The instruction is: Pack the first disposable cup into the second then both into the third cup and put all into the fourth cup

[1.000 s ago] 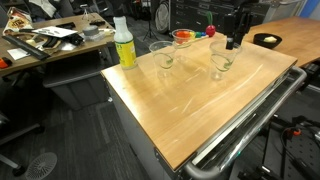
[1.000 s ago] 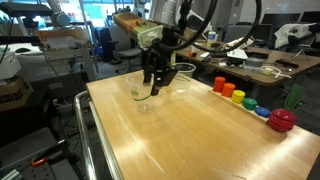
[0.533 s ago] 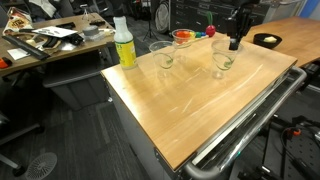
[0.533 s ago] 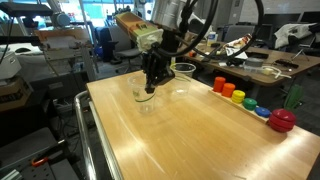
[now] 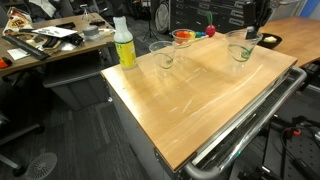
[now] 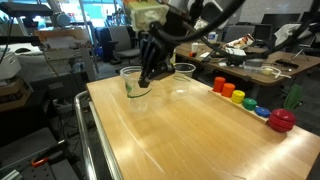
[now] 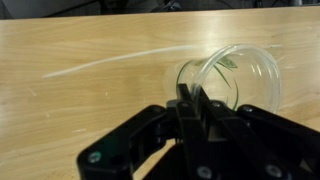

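Next, my gripper rises over the standing cup nearest the coloured pieces, since it is on their side, and lowers to release its own cup's rim.
My gripper (image 7: 190, 97) is shut on the rim of a clear plastic cup (image 7: 238, 78), which is upright, seen from above in the wrist view. In both exterior views the gripper (image 5: 249, 33) (image 6: 147, 80) holds this cup (image 5: 240, 47) (image 6: 133, 80) above the wooden table (image 5: 190, 100). Two more clear cups (image 5: 164, 55) stand close together near the bottle. A clear cup (image 6: 183, 70) also shows behind the gripper in an exterior view. I cannot make out a fourth cup.
A yellow-green bottle with a white cap (image 5: 124, 45) stands at a table corner. A round red piece (image 5: 183, 37) (image 6: 282, 120) and a row of small coloured pieces (image 6: 240, 97) sit along one edge. A metal rail (image 5: 240, 130) runs along the table's side.
The gripper has lifted the cup off the table and carried it up and sideways. The cups by the bottle have not moved.
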You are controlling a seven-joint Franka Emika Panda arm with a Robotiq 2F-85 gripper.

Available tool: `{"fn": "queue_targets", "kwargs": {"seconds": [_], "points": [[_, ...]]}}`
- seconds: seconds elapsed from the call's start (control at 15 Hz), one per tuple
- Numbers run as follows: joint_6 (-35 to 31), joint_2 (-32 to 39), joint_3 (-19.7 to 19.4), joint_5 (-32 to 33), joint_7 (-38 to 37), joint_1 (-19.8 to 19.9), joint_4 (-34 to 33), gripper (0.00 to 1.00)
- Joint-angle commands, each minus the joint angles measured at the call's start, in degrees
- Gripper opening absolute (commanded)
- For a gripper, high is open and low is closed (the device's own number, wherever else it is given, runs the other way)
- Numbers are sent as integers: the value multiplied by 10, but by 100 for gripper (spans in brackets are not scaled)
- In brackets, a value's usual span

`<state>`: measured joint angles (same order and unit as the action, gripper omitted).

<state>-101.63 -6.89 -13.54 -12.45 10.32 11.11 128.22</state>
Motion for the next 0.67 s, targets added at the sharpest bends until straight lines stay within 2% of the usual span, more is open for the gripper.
{"fn": "queue_targets", "kwargs": {"seconds": [0.0,0.33,0.6], "points": [[95,-31,-8,-1,11,8,-66,2],[178,-13,-5,2,21,0,-200,2],[186,52,3,-4,24,-11,-313,2]]}}
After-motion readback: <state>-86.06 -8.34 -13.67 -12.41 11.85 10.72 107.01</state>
